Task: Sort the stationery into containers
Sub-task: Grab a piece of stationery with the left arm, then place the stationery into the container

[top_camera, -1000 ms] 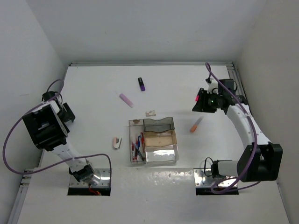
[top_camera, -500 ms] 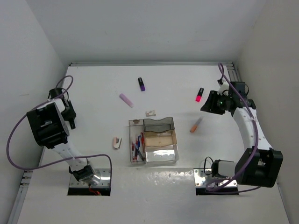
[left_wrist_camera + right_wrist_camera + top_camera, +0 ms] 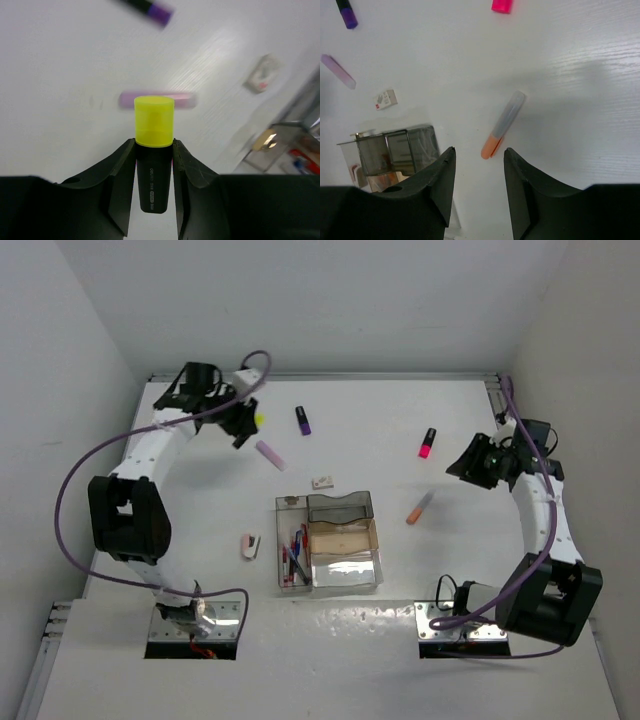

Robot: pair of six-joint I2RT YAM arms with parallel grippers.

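Observation:
My left gripper should first swing to the right in the top view, then go back and down, to bring the yellow-capped black highlighter into the grey tray (image 3: 340,508), which is empty.
My left gripper (image 3: 154,146) is shut on a yellow-capped black highlighter (image 3: 154,150), held above the table at the back left (image 3: 257,420). Just beyond it lies a lilac highlighter (image 3: 182,99) (image 3: 270,454), with a purple highlighter (image 3: 303,421) farther back. My right gripper (image 3: 479,152) is open and empty, hovering just short of an orange highlighter (image 3: 504,124) (image 3: 420,507). A pink highlighter (image 3: 427,443) lies at the back right. The containers (image 3: 345,508) cluster mid-table, the long narrow one (image 3: 285,540) holding red and blue pens. A white eraser (image 3: 321,482) and a pink eraser (image 3: 250,546) lie near them.
The grey tray (image 3: 395,145) shows at the left of the right wrist view. White walls enclose the table at the back and sides. A purple cable (image 3: 90,455) loops off the left arm.
The left arm has swung from the left edge to the back of the table and now holds the yellow highlighter. The right arm drew back to the right, away from the pink highlighter.

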